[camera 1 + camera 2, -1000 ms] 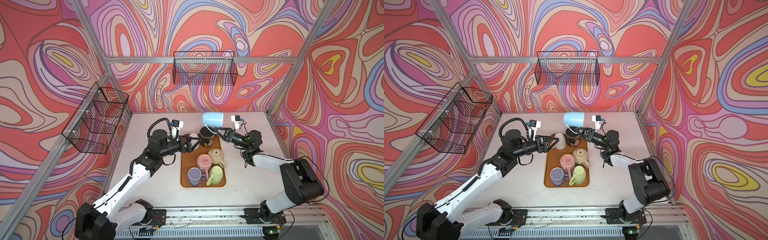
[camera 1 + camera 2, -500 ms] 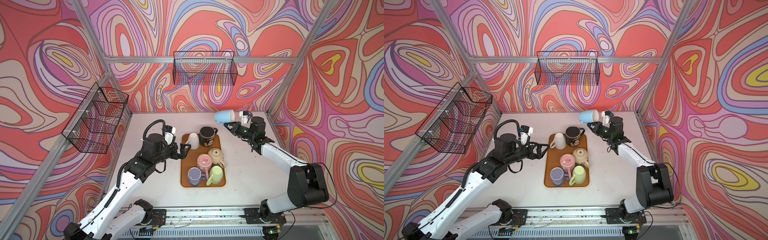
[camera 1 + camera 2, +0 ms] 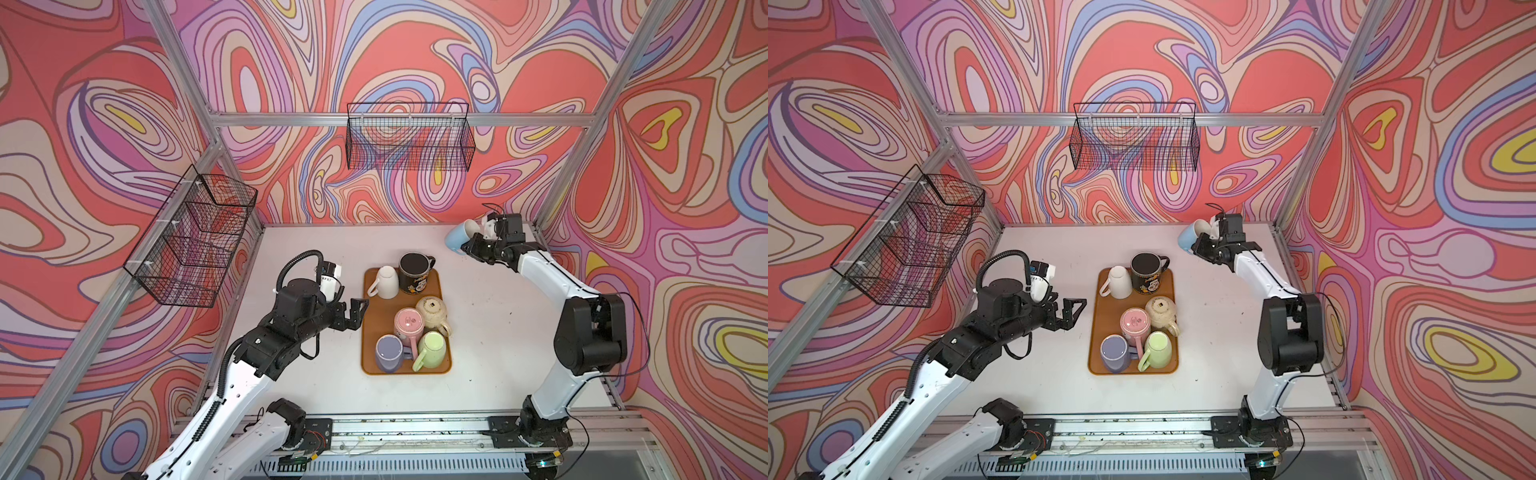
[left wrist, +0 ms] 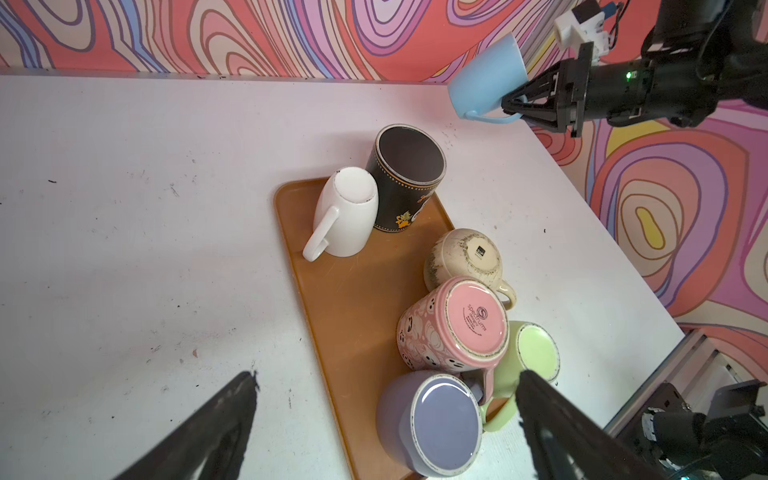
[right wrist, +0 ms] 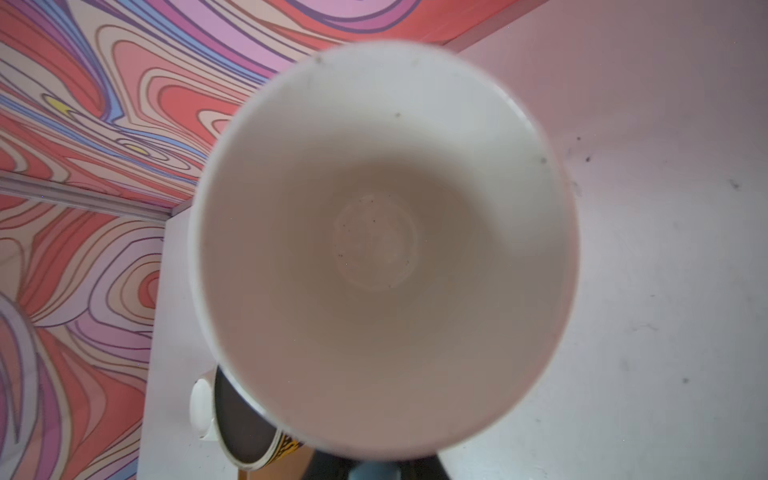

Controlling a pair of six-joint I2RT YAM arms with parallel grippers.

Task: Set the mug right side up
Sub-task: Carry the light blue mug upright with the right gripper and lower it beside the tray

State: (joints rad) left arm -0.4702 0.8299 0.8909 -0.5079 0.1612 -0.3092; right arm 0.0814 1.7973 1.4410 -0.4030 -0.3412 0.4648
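Note:
My right gripper should next tilt downward, lower the light blue mug onto the bare table near the table's far corner (image 3: 480, 268) and let go of it, because the mug's base still hangs slanted.
A light blue mug (image 3: 458, 240) with a white inside hangs in the air over the table's back right corner. My right gripper (image 3: 471, 246) is shut on its handle, as the left wrist view shows (image 4: 513, 106). The mug (image 4: 486, 79) is tilted, base down towards the tray and mouth up towards the wrist. Its white inside (image 5: 382, 249) fills the right wrist view. In both top views my left gripper (image 3: 359, 309) (image 3: 1077, 311) stands open just left of the brown tray (image 3: 376, 332), holding nothing. Its fingers (image 4: 232, 411) frame the tray's near end.
On the tray (image 4: 349, 291) stand an upright black mug (image 3: 415, 272) and, upside down, a white mug (image 3: 386, 282), beige mug (image 3: 432, 309), pink mug (image 3: 409, 324), purple mug (image 3: 390, 353) and green mug (image 3: 432, 351). Wire baskets hang on the left wall (image 3: 195, 237) and back wall (image 3: 409, 137).
My right gripper carried the blue mug from above the tray's back end to the back right corner, turning its mouth upward. My left gripper drew back leftward off the tray and opened fully.

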